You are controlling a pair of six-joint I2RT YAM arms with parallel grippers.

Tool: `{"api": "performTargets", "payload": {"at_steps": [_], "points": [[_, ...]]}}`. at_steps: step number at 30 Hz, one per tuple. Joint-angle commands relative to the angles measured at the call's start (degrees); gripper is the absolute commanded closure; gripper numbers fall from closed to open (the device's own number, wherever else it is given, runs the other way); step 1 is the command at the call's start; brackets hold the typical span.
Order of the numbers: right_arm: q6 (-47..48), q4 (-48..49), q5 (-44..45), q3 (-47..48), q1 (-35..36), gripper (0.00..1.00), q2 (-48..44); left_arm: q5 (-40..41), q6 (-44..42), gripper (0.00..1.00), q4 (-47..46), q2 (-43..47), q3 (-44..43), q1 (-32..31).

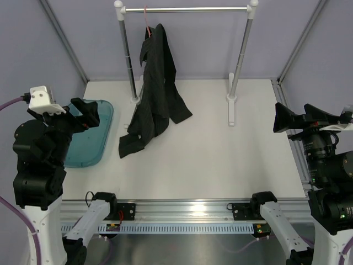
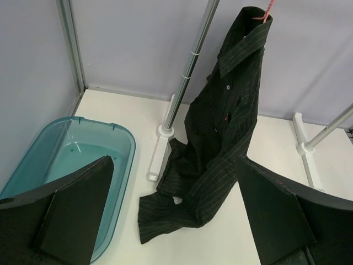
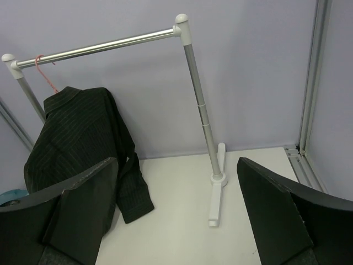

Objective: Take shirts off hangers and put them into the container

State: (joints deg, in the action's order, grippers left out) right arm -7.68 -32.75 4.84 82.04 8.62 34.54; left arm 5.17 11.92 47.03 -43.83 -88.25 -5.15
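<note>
I will move my left gripper outward and to the right in the top view, onto the shirt's front edge below the collar [image 1: 146, 69] [image 2: 230, 91], because that edge faces the gripper.
A black pinstriped shirt [image 1: 156, 88] hangs on a thin pink hanger [image 1: 146, 19] near the left end of the metal rail [image 1: 187, 9], and its sleeves trail onto the white table. The same shirt [image 2: 220, 132] fills the middle of the left wrist view, with the hanger hook [image 2: 266, 11] above it. A teal container [image 1: 91, 138] lies at the table's left side, empty [image 2: 71, 160]. My left gripper [image 1: 85, 113] hovers open over the container, well left of the shirt. My right gripper [image 1: 284, 118] is open at the right edge, far from the shirt [image 3: 71, 138].
The rail stands on two upright posts with white feet [image 1: 231, 107] [image 1: 134, 99]. Grey frame struts run along the back corners [image 1: 66, 41]. An aluminium track with the arm bases [image 1: 182, 212] lines the near edge.
</note>
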Motion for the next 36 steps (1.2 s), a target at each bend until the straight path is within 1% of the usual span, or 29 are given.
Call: {"api": "performTargets", "payload": {"at_steps": [1,4,6,10,12,14,15,17,19,21,22,24,25,26,28,29,31,33,34,36], "points": [[0.3,1.4,-1.1,-0.7,0.5,0.01,-0.4,-1.4,0.2,0.01,-1.8,0.6,1.1,-0.2],[-0.5,1.3,-1.4,-2.1,0.4,0.00,-0.7,-1.5,0.9,0.01,-2.6,0.4,2.1,-0.2],[-0.8,1.0,-4.5,-2.9,0.5,0.01,-0.3,-1.6,1.8,0.01,-2.8,0.1,2.7,-0.2],[-2.7,-0.6,-7.0,-3.2,0.4,0.01,2.0,-1.3,4.0,0.01,-4.0,-1.8,2.8,-0.2],[-4.7,-0.5,-5.2,-4.2,0.5,0.01,2.6,-2.5,5.1,0.01,-5.0,-3.1,3.1,-0.2],[-4.8,-0.8,-2.1,-4.8,0.5,0.01,3.6,-4.7,7.0,0.01,-6.6,-5.0,2.6,-0.2],[-4.8,-2.0,-1.2,-4.6,0.5,0.01,4.0,-4.8,7.8,0.01,-7.3,-5.8,2.5,-0.2],[-4.4,-2.9,-0.2,-4.2,0.4,0.00,5.2,-7.8,9.0,0.01,-8.7,-7.8,1.7,-0.2],[-3.1,-4.2,-1.0,-3.7,0.4,0.01,6.1,-10.3,10.7,0.01,-9.2,-12.6,-0.9,-0.3],[-3.0,-5.0,-1.2,-3.6,0.5,0.00,6.7,-11.2,12.0,0.01,-9.6,-16.2,-3.2,-1.4],[-3.0,-5.2,-1.3,-3.6,0.4,0.00,7.0,-10.8,12.0,0.01,-10.8,-19.5,-5.3,-2.1],[-1.6,-5.9,-4.0,-3.6,0.5,0.01,7.3,-9.0,11.1,0.01,-13.0,-22.4,-7.0,-5.4],[-1.2,-6.7,-4.6,-3.6,0.5,0.01,7.7,-7.4,10.7,0.01,-14.9,-25.4,-9.0,-6.5],[-2.5,-7.1,-4.1,-3.8,0.5,0.00,7.7,-6.8,10.3,0.01,-15.7,-27.0,-10.0,-8.2],[-3.1,-8.1,-3.3,-4.8,0.4,0.00,7.5,-5.8,10.1,0.01,-17.1,-30.2,-12.3,-9.3],[-2.8,-8.5,-3.3,-5.0,0.4,0.01,7.5,-5.4,9.8,0.01,-17.3,-33.7,-14.7,-10.0],[-2.0,-9.7,-4.3,-5.0,0.4,0.00,7.4,-2.7,8.7,0.01,-17.6,-36.8,-16.9,-10.8],[-2.0,-10.8,-4.6,-5.0,0.4,0.01,7.4,-1.7,8.6,0.01,-17.8,-40.9,-19.4,-11.1],[-1.8,-11.1,-6.3,-5.3,0.4,0.01,7.5,-0.1,8.9,0.01,-17.8,-41.9,-19.9,-11.3],[-1.1,-12.5,-8.2,-5.3,0.5,0.00,7.9,0.4,8.6,0.04,-18.7,-44.8,-20.7,-11.4]]}}
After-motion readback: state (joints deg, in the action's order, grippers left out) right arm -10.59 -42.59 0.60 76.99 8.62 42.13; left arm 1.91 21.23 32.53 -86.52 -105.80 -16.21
